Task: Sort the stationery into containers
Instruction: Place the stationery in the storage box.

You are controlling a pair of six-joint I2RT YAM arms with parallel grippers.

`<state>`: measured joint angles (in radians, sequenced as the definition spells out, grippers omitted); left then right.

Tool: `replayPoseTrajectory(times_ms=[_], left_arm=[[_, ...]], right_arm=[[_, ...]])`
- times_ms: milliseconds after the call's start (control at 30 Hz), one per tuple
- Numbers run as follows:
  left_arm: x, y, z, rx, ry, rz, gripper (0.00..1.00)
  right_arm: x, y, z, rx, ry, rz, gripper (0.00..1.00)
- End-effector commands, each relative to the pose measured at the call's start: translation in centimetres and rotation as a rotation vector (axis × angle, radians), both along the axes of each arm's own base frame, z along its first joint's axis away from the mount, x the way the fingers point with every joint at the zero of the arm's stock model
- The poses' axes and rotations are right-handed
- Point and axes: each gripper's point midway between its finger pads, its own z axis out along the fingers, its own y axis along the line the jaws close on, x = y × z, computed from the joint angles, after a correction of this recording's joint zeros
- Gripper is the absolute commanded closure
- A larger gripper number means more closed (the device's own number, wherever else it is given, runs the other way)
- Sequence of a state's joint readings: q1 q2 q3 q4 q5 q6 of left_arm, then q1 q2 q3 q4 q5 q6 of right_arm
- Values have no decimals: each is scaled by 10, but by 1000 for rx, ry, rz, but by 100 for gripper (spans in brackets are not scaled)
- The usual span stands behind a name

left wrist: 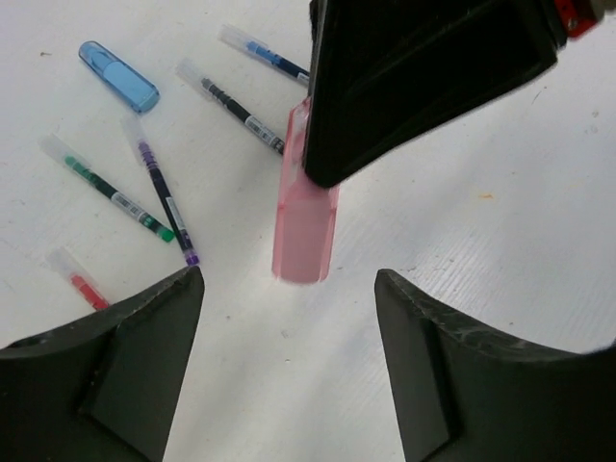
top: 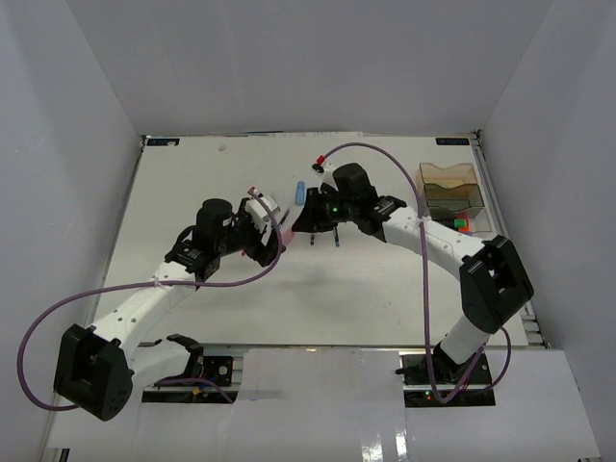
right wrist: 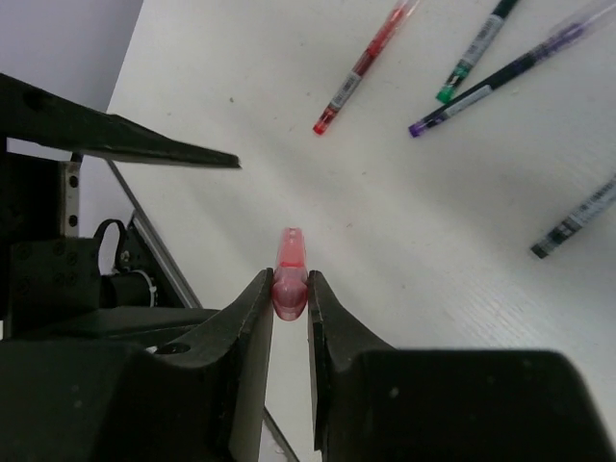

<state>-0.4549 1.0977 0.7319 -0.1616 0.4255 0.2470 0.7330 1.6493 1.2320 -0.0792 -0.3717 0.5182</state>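
My right gripper is going to move outward and to the right in the top view next, then down over the amber tray [top: 445,176] to release, since the top of the tray is open.
My right gripper [right wrist: 290,289] is shut on a pastel pink piece [right wrist: 290,252] and holds it end-down over the white table. In the left wrist view the pink piece [left wrist: 306,226] hangs from the right gripper just ahead of my left gripper [left wrist: 289,366], which is open and empty. Thin pens lie on the table: red [left wrist: 79,279], green [left wrist: 106,188], purple [left wrist: 162,192], a dark one [left wrist: 231,101] and a blue one [left wrist: 265,53]. A pastel blue piece [left wrist: 117,75] lies beyond them. The amber tray [top: 445,176] and the clear tray [top: 478,214] stand at the right.
Both grippers meet near the table's middle, left [top: 269,241] and right [top: 308,223], close together. The clear tray holds green and red-capped items [top: 462,223]. White walls enclose the table on three sides. Purple cables loop over both arms.
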Motion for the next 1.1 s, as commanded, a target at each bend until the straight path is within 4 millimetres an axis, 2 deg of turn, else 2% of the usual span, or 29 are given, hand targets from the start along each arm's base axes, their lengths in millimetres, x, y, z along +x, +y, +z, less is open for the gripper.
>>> replayPoseTrajectory(times_ms=[0, 33, 100, 133, 200, 233, 300, 333, 367, 400, 433, 467, 500, 533, 567, 600, 633, 667, 700, 733, 767, 800, 900, 1067], left_arm=[[5, 2, 11, -25, -26, 47, 10], [7, 3, 12, -31, -29, 62, 6], [13, 7, 14, -42, -21, 118, 2], [16, 9, 15, -47, -21, 141, 2], [25, 17, 14, -53, -2, 236, 2], [28, 21, 13, -51, 5, 272, 2], [40, 35, 8, -46, 35, 403, 2], [43, 40, 5, -32, 48, 441, 2], [47, 44, 5, -42, 67, 487, 2], [55, 56, -2, -20, 79, 562, 2], [56, 61, -5, -31, 111, 604, 2], [60, 65, -4, -37, 120, 635, 2], [64, 74, -8, -41, 137, 676, 2], [66, 79, -13, -49, 167, 712, 2], [67, 83, -15, -52, 178, 731, 2], [71, 88, -14, -61, 185, 753, 2], [71, 88, -17, -66, 200, 756, 2], [71, 89, -17, -69, 206, 757, 2], [72, 90, -17, -73, 211, 759, 2], [72, 90, -17, -75, 215, 757, 2], [72, 88, -16, -83, 219, 747, 2], [72, 88, -16, -85, 221, 745, 2], [71, 87, -15, -90, 224, 739, 2], [72, 89, -15, -93, 225, 748, 2]], right_arm=[[21, -30, 21, 26, -77, -75, 92], [38, -52, 27, 30, -95, -133, 92], [53, -81, 23, 9, -108, -192, 92], [73, -113, 31, 9, -134, -272, 92], [90, -150, 31, -19, -156, -344, 92], [108, -185, 35, -28, -168, -426, 92], [125, -222, 30, -66, -173, -492, 92], [141, -257, 37, -74, -186, -569, 92], [149, -274, 37, -82, -187, -604, 92], [157, -285, 30, -94, -174, -626, 92], [170, -320, 38, -94, -190, -696, 92], [177, -333, 38, -93, -188, -717, 92], [185, -343, 28, -96, -162, -731, 92], [192, -362, 27, -89, -152, -771, 92], [201, -371, 35, -80, -168, -787, 92], [210, -383, 24, -83, -141, -806, 92], [216, -387, 24, -82, -141, -812, 92], [226, -392, 33, -78, -163, -821, 92], [235, -398, 20, -87, -134, -830, 92], [241, -400, 18, -91, -125, -831, 92], [248, -403, 25, -99, -134, -833, 92], [254, -406, 12, -112, -105, -836, 92], [267, -412, 3, -126, -90, -842, 92], [275, -417, -17, -158, -52, -844, 91]])
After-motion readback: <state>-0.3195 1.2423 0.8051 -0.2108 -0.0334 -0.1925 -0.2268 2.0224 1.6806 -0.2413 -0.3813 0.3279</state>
